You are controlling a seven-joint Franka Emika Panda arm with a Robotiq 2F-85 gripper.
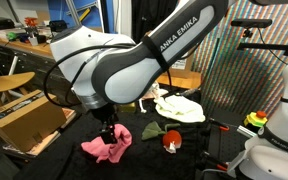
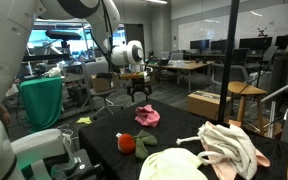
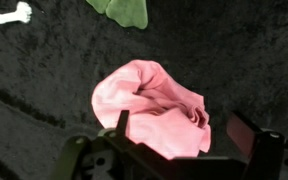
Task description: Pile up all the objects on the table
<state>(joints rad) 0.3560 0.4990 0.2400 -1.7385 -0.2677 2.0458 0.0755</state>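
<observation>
My gripper lowers onto the bunched edge of the pink cloth just below it next, since the folds there already show between the open fingers.
A crumpled pink cloth (image 3: 149,105) lies on the black table and shows in both exterior views (image 1: 106,146) (image 2: 147,116). My gripper (image 3: 184,140) is open and hangs just above it, with one finger over the cloth's edge and the other over bare table. It also shows in both exterior views (image 1: 106,128) (image 2: 138,95). A green cloth (image 1: 152,130) (image 2: 145,143) (image 3: 124,10) lies next to a red object (image 1: 171,142) (image 2: 126,143). A white cloth (image 1: 179,108) (image 2: 229,145) lies farther along the table.
The black table (image 1: 134,160) ends near the pink cloth. A cardboard box (image 1: 29,120) stands beside the table. The white base of my arm stands at one end. Office desks and chairs (image 2: 209,100) fill the background.
</observation>
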